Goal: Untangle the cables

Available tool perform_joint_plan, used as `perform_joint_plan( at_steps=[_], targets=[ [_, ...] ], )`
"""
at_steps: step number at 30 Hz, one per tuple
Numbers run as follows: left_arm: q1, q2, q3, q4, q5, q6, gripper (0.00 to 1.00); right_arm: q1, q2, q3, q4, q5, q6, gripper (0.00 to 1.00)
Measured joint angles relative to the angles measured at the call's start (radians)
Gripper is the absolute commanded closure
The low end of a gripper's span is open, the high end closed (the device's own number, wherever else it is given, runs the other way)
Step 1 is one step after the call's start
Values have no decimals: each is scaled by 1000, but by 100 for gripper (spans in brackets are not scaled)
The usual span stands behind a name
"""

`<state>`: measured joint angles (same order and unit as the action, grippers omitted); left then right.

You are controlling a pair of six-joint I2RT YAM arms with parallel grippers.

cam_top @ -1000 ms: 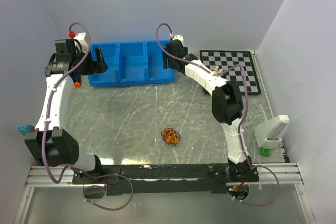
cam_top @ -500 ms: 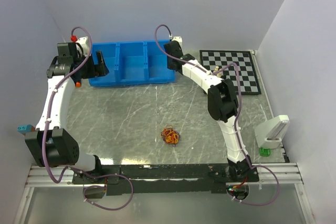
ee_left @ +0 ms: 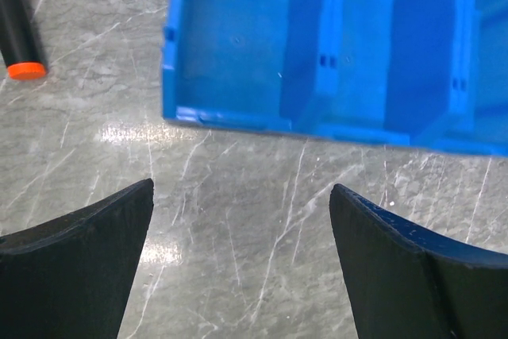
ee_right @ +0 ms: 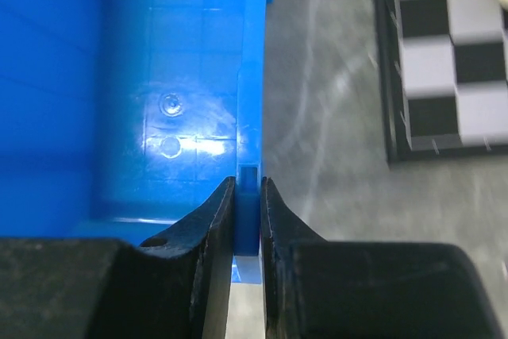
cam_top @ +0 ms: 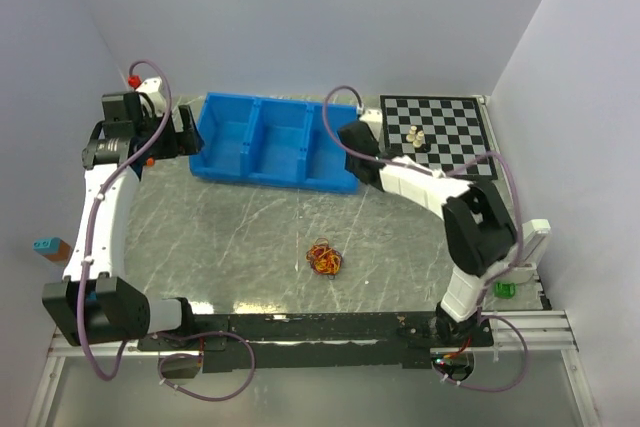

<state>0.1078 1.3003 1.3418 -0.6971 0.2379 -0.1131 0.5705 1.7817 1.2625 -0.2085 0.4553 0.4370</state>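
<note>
My right gripper needs to move back next, slide the blue bin's end onto the bare marble and release it, because that clear part of the marble is back of my gripper.
The cables (cam_top: pixel 323 259) lie as a small red, dark and yellow-orange tangle on the grey marble table, at mid front, far from both grippers. My right gripper (cam_top: pixel 352 142) (ee_right: pixel 248 184) is shut on the right end wall of the blue three-compartment bin (cam_top: pixel 285 142) (ee_right: pixel 159 77). My left gripper (cam_top: pixel 185 132) (ee_left: pixel 242 188) hangs open over bare table just left of and in front of the blue bin (ee_left: pixel 238 53), nothing between its fingers. The cables do not show in either wrist view.
A chessboard (cam_top: pixel 440 132) (ee_right: pixel 444 61) with a few pieces (cam_top: pixel 417 137) lies at the back right. A black marker with an orange cap (ee_left: pixel 20 29) lies left of the bin. A white object (cam_top: pixel 522 247) and a green one (cam_top: pixel 504 288) stand at the right edge.
My right gripper has shut on the bin's end wall and dragged the bin to the right and slightly askew. The left gripper has stayed open at the bin's left end.
</note>
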Motion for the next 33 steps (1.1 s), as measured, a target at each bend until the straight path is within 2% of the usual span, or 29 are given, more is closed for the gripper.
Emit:
perform_joint_plan(
  at_steps=[5, 12, 25, 33],
  targets=[
    [0, -46, -40, -2, 0, 15, 3, 33, -164, -198, 18, 42, 59, 100],
    [0, -67, -92, -10, 0, 51, 3, 49, -326, -383, 68, 51, 84, 100],
    [0, -71, -143, -11, 12, 129, 3, 55, -440, -513, 148, 27, -18, 100],
    [0, -73, -165, -3, 11, 148, 3, 48, -425, -509, 180, -31, -124, 100]
  ],
)
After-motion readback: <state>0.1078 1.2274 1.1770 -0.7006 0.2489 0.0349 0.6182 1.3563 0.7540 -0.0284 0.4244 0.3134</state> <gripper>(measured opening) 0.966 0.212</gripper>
